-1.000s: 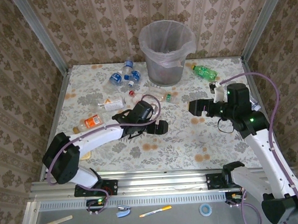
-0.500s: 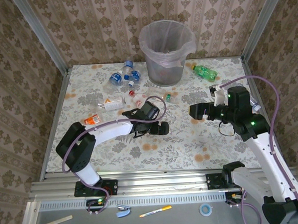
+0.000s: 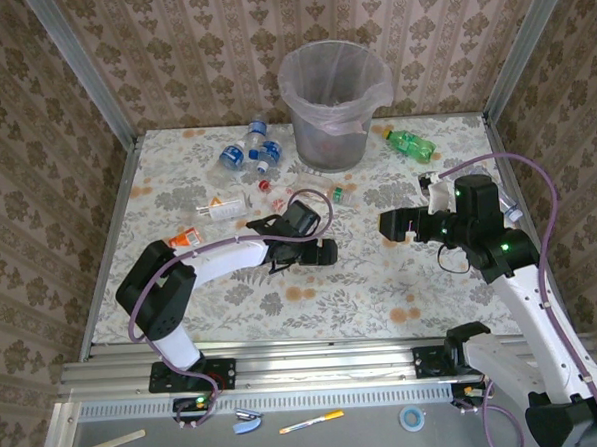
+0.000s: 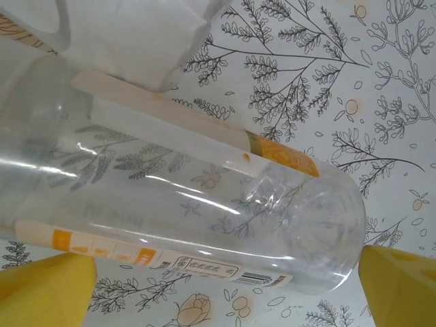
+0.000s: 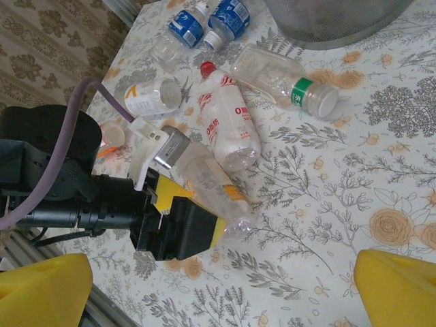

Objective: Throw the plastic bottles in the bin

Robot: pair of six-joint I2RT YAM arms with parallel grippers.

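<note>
Next, my left gripper turns, then lowers its fingers to the long sides of the clear bottle [image 4: 184, 184], because the bottle lies lengthwise across the fingers' gap.
A clear plastic bottle with an orange label [image 4: 204, 197] lies on the flowered table between the two yellow fingertips [image 4: 48, 293] of my left gripper [image 4: 225, 289]. That gripper is open and straddles the bottle without clamping it. In the top view the left gripper [image 3: 315, 251] is at mid-table. My right gripper [image 3: 391, 226] hovers open and empty to its right, facing it. The bin [image 3: 329, 142] stands at the back centre. Several more plastic bottles lie before it: blue-labelled ones [image 3: 245, 151], a red-capped one [image 5: 228, 122], a green-banded one [image 5: 279, 75] and a green bottle [image 3: 410, 144].
An orange-labelled bottle [image 3: 184, 238] and a white-and-red one [image 3: 222, 204] lie behind the left arm. Wallpapered walls close in the table on three sides. A purple cable [image 3: 538, 201] loops over the right arm. Open tabletop lies between the grippers and the near rail.
The left arm's elbow has swung right and inward, while its gripper has stayed over the same bottle. The right gripper has hardly shifted.
</note>
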